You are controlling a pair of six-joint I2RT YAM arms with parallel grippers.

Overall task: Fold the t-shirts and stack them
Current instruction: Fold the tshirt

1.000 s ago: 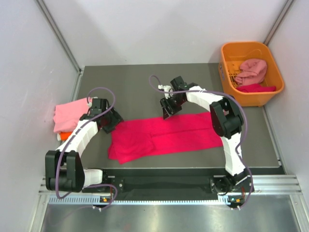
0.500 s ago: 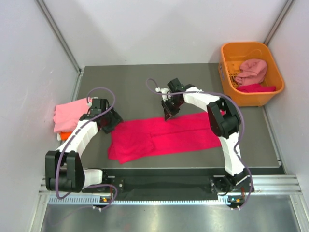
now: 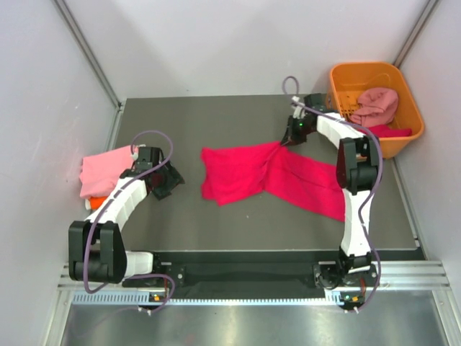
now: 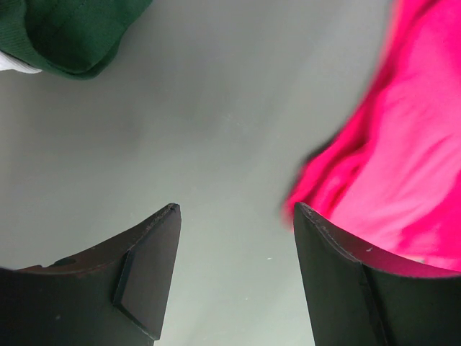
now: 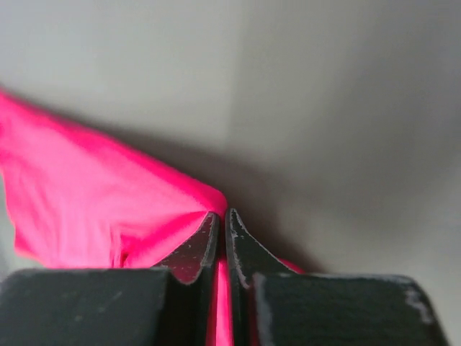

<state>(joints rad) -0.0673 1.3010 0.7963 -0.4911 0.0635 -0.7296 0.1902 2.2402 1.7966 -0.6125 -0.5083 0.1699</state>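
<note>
The robot's left gripper should move across and down onto the bunched corner of the crimson shirt, because that corner is below the gripper's fingers and to their right in the top view.
The crimson-pink t-shirt (image 3: 241,173) lies bunched in a bent shape across the middle of the table. Its far edge is pulled up to my right gripper (image 3: 289,138). In the right wrist view that gripper (image 5: 220,214) is shut, with a fold of the crimson cloth (image 5: 94,194) pinched between the fingers. My left gripper (image 3: 168,182) stands open over bare table, left of the shirt. Its wrist view shows the gripper (image 4: 234,213) empty, the crimson shirt (image 4: 403,158) to the right and a dark green shirt (image 4: 72,32) at top left. A folded light pink shirt (image 3: 101,171) lies at the table's left edge.
An orange plastic basket (image 3: 344,122) stands at the back right and holds a dusty pink shirt (image 3: 374,104) and a crimson piece (image 3: 389,132). A bit of orange cloth (image 3: 92,204) shows under the light pink shirt. Grey walls close in on both sides.
My right gripper shut on the crimson shirt's far edge and pulled it back and right toward the basket. The shirt slid away from the left gripper and bunched. The left arm stayed put.
</note>
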